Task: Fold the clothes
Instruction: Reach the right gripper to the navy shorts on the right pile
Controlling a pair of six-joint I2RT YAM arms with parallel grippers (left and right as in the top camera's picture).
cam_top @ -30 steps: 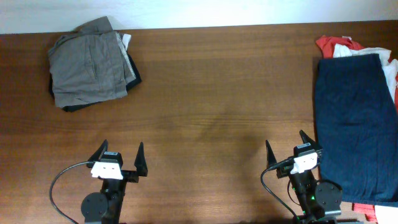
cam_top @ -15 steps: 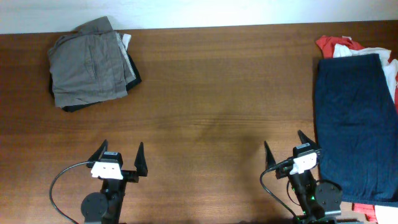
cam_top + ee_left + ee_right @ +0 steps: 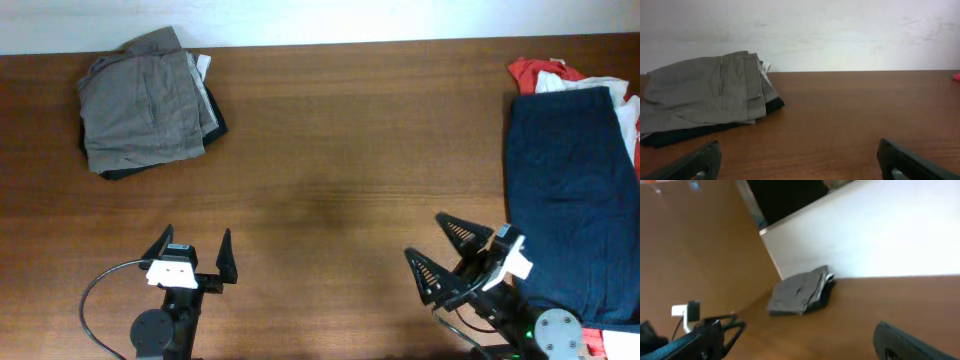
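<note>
I should next move my right gripper outward and down, turning it toward the navy shorts, onto their long edge near the red garment, since that edge borders bare table.
Dark navy-blue shorts (image 3: 570, 190) lie spread flat at the table's right edge, over a red garment (image 3: 528, 70) and white ones (image 3: 628, 118). Folded grey-khaki shorts (image 3: 143, 105) sit on a dark garment at the far left; they also show in the left wrist view (image 3: 705, 92) and the right wrist view (image 3: 801, 291). My left gripper (image 3: 196, 247) is open and empty near the front edge. My right gripper (image 3: 428, 240) is open and empty, raised and turned toward the left, just left of the navy shorts.
A white wall (image 3: 800, 30) runs behind the table's far edge. Bare wooden table top (image 3: 350, 160) lies between the two piles. A black cable (image 3: 95, 290) loops beside the left arm's base.
My right arm has swung and tilted: its gripper now points left and sits lower in the overhead view. The left arm and the clothes have not moved.
</note>
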